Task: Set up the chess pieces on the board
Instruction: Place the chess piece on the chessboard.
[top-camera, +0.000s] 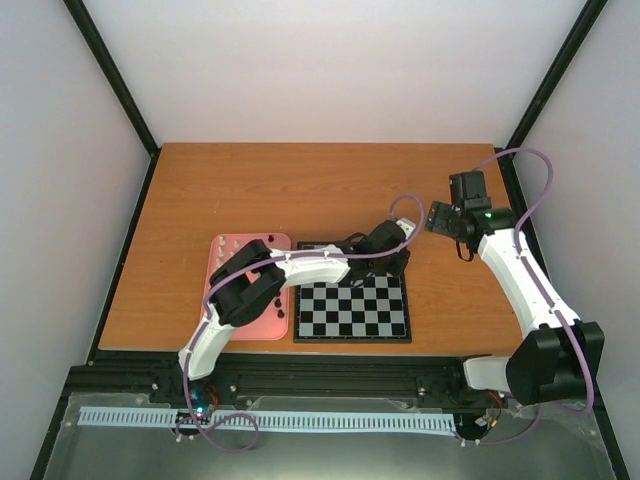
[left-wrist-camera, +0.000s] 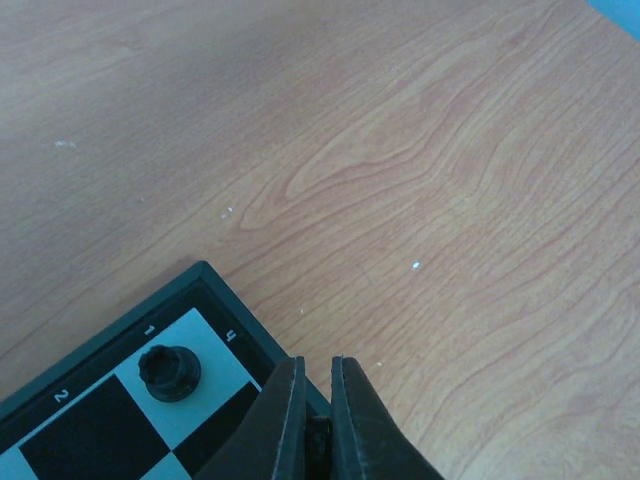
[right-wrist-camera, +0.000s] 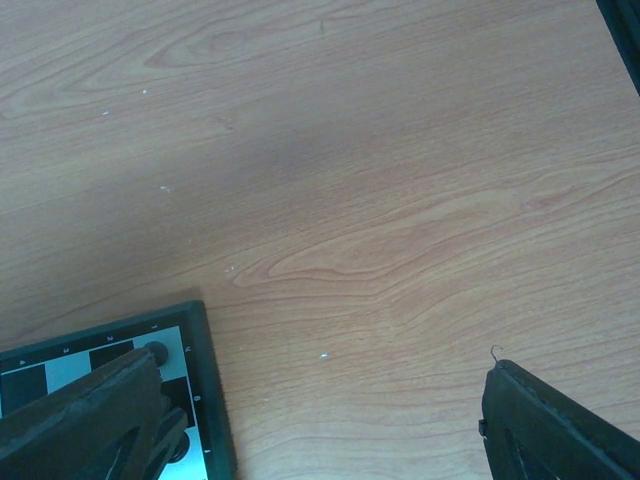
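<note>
The nearest black square (left-wrist-camera: 217, 432) is below the left gripper and to its left in the wrist view, so the robot will next lower the gripper and move it sideways onto that square.
The checkered board (top-camera: 352, 310) lies at the table's front centre. My left gripper (top-camera: 396, 262) hangs over its far right corner. In the left wrist view the left gripper (left-wrist-camera: 316, 362) is shut on a small black chess piece (left-wrist-camera: 318, 440), wedged low between the fingers just past the board's rim (left-wrist-camera: 236, 305). A black piece (left-wrist-camera: 169, 371) stands on the white corner square. My right gripper (top-camera: 437, 220) hovers over bare wood to the right of the board; in the right wrist view the right gripper (right-wrist-camera: 320, 430) is wide open and holds nothing, with the board's corner (right-wrist-camera: 208, 400) and a black piece (right-wrist-camera: 155, 352) at lower left.
A pink tray (top-camera: 228, 300) lies against the board's left side, with small white pieces (top-camera: 240, 243) along its left side and black ones (top-camera: 279, 311) near the left arm. Bare wooden tabletop (top-camera: 300, 190) stretches behind the board. Black frame posts stand at the table's sides.
</note>
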